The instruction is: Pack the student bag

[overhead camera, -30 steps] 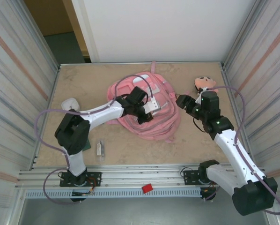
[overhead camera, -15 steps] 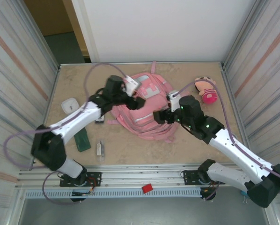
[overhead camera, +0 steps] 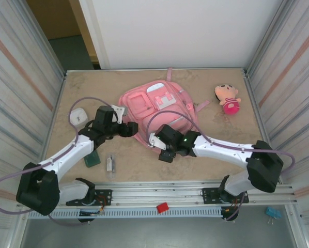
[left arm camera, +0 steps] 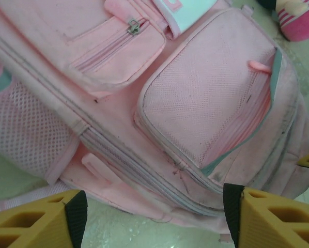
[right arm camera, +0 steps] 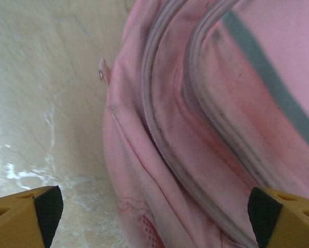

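Note:
The bag's near side is still below the wide-open fingers of my right gripper. I need to lower the gripper over that pink edge next and close it on the fabric.
The student bag is a large pink backpack lying flat mid-table, zip pockets and white panel facing up. My left gripper is at the bag's near-left edge, open, with nothing between its fingers. In the left wrist view the bag spreads just ahead of the yellow fingertips, and the open gripper hovers over the bag's lower seam. My right gripper sits open at the bag's near edge. In the right wrist view the bag's side lies below the wide-open gripper fingers.
A small doll in a pink dress lies right of the bag, also seen in the left wrist view as the doll. A white case, a green flat item and a small clear item lie at the left. Metal walls close both sides.
My right arm has pulled back to the bag's near edge, while the left has moved left to the bag's left edge. The left gripper went from shut to open, the right opened wider. The bag now lies flatter with its pockets up.

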### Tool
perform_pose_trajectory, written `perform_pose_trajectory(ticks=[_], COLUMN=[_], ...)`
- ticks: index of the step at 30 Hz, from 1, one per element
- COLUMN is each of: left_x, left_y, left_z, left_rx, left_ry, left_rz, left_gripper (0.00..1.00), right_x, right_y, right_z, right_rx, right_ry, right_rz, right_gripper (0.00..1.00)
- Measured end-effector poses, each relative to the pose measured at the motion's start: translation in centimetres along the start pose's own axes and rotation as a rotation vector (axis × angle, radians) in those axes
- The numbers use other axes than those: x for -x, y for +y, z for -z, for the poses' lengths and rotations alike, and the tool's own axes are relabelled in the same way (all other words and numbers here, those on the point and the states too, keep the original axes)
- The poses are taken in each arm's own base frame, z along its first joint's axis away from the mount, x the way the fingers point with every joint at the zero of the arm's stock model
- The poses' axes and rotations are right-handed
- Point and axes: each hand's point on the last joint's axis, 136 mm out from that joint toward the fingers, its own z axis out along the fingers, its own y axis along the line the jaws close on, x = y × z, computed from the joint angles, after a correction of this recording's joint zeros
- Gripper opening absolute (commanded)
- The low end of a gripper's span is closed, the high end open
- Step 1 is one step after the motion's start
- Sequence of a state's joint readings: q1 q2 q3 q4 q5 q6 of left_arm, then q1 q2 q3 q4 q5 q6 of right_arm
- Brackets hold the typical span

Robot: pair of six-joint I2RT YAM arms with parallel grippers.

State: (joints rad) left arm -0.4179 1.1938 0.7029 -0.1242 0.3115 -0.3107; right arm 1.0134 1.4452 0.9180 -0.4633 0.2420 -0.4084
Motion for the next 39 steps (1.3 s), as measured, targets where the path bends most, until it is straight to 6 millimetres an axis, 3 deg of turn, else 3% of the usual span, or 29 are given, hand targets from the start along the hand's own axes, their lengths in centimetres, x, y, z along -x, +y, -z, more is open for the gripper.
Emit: perform_pose_trajectory(ticks=[4,6,8,11,13,15,20,26,28,31,36,39], left_x=[0.4,0.7,0.7,0.5,0.4,0.3,0.7,2.1,2.0,1.0,-1.4,-1.7], left_y=[0.7,1.4,2.0,2.6,2.7,2.8,2.4,1.4,1.3,1.4,0.6,-0.3], left_z=[0.6,0.9,1.1,1.2,1.2,1.3,1.9,3.6,3.7,2.8,0.3,-1.1], left_rx=[0.004,0.012,0.021,0.031,0.031,0.031,0.023,-0.011,-0.023,-0.057,-0.126,-0.164], left_ry=[-0.050,-0.074,-0.087,-0.090,-0.091,-0.094,-0.118,-0.207,-0.227,-0.228,-0.181,-0.168], left_rz=[0.058,0.092,0.119,0.145,0.152,0.157,0.160,0.133,0.126,0.136,0.119,0.092], left_gripper=[0.71,0.71,0.71,0.71,0.71,0.71,0.71,0.66,0.64,0.63,0.62,0.61], right_x=[-0.8,-1.0,-1.0,-1.0,-0.8,-0.5,1.1,3.3,3.4,3.4,2.9,2.8], right_y=[0.0,-0.2,-0.4,-0.5,-0.9,-1.3,-4.0,-11.3,-12.4,-12.6,-11.5,-11.1], right_z=[-2.9,-4.1,-5.2,-6.1,-5.9,-5.3,-0.4,8.9,10.7,11.5,10.5,10.1], right_rx=[-0.048,-0.077,-0.114,-0.171,-0.197,-0.208,-0.225,-0.296,-0.313,-0.303,-0.246,-0.224], right_ry=[0.040,0.062,0.080,0.087,0.088,0.081,0.012,-0.155,-0.181,-0.187,-0.157,-0.148], right_rz=[0.058,0.079,0.104,0.146,0.169,0.173,0.160,0.017,0.003,0.000,0.017,0.023], right_gripper=[1.00,0.93,0.70,0.43,0.12,0.01,0.00,0.00,0.00,0.00,0.00,0.00])
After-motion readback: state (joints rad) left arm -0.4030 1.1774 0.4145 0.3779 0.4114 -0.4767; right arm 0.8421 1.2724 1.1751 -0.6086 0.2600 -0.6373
